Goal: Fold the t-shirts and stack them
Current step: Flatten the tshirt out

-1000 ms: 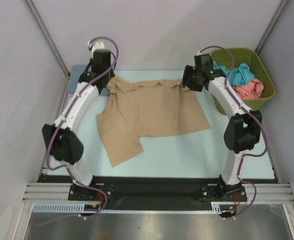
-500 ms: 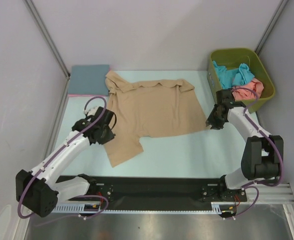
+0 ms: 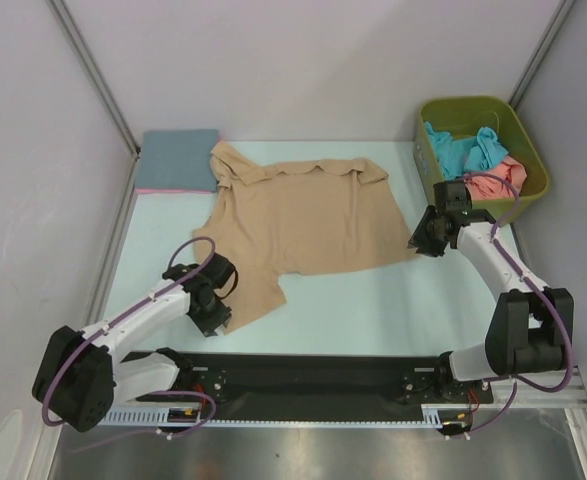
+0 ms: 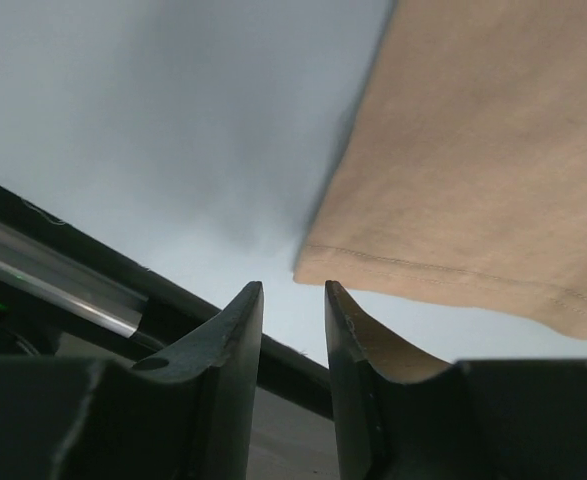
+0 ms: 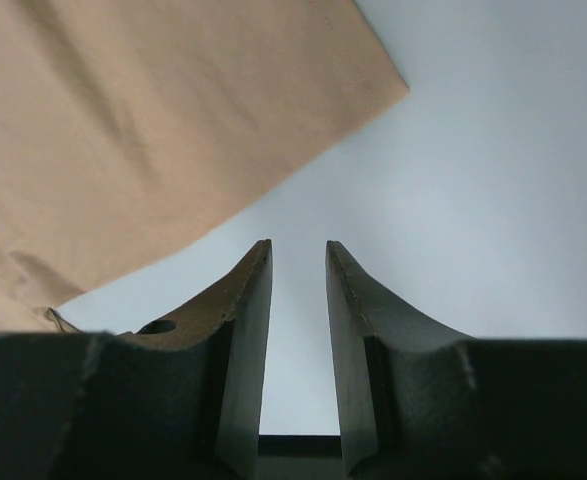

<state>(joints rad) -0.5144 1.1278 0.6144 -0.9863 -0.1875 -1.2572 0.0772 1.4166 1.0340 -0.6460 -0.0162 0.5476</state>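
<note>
My left gripper needs to go down next onto the tan t-shirt's sleeve corner (image 3: pixel 228 331) (image 4: pixel 307 270), with one finger on each side of it, because the sleeve corner is below, just past the open fingers.
The tan t-shirt (image 3: pixel 303 225) lies spread flat on the table, collar towards the left. My left gripper (image 3: pixel 216 320) is low at the shirt's near left corner. In the left wrist view the gripper (image 4: pixel 293 292) is open by a narrow gap and empty, with the tan sleeve corner (image 4: pixel 318 262) just past its tips. My right gripper (image 3: pixel 420 241) sits at the shirt's near right corner. In the right wrist view it (image 5: pixel 298 250) is open and empty over bare table, with the tan t-shirt (image 5: pixel 153 130) ahead to the left.
A folded slate blue t-shirt (image 3: pixel 178 157) lies on a pink one (image 3: pixel 163 189) at the back left. The olive-green bin (image 3: pixel 533 160) at the back right holds teal (image 3: pixel 468 150) and salmon (image 3: pixel 501 175) shirts. A black rail (image 3: pixel 303 370) runs along the near edge.
Both arms have drawn back from the shirt's far edge towards me. The left gripper came down to the near left corner and the right to the near right corner. The blue stack is uncovered.
</note>
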